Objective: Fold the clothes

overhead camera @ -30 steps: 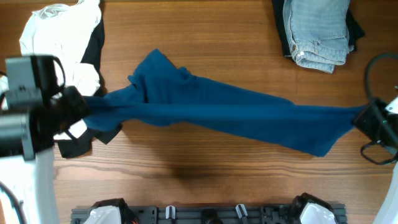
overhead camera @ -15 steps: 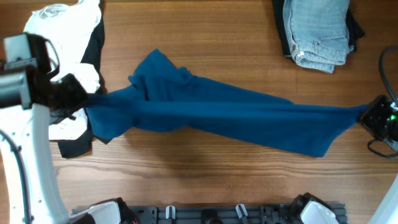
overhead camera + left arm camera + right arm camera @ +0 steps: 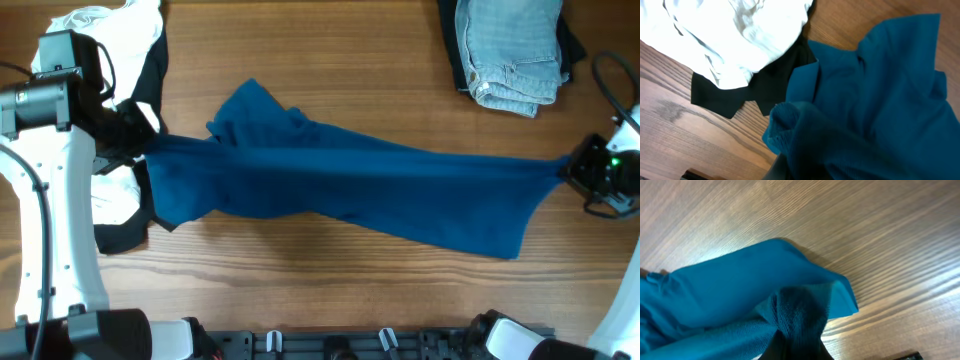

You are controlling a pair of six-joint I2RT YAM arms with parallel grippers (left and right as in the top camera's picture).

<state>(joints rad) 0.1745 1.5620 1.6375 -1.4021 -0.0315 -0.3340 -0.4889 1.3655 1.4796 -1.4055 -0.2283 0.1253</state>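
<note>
My left gripper will move down and to the right in the overhead view, onto the shirt's lower layer (image 3: 220,138) (image 3: 837,97), and let go, because the held end hangs above it.
The dark-blue shirt (image 3: 350,185) is stretched in a long band across the table between my two grippers. My left gripper (image 3: 143,145) is shut on its left end, beside the white garment (image 3: 95,35) and the black garment (image 3: 125,232). My right gripper (image 3: 572,168) is shut on its right end near the table's right edge. In the left wrist view the blue fabric (image 3: 875,100) bunches over the jaws, with the white garment (image 3: 730,35) and black garment (image 3: 740,95) behind. In the right wrist view the blue fabric (image 3: 740,290) gathers into the jaws (image 3: 797,347).
Folded light-blue jeans (image 3: 512,50) lie on a dark garment at the back right. The white and black garments form a pile at the far left. A black rail (image 3: 330,345) runs along the table's front edge.
Both grippers have moved toward the back of the table with the shirt ends. The shirt is pulled flatter and wider, and its left part has spread out.
</note>
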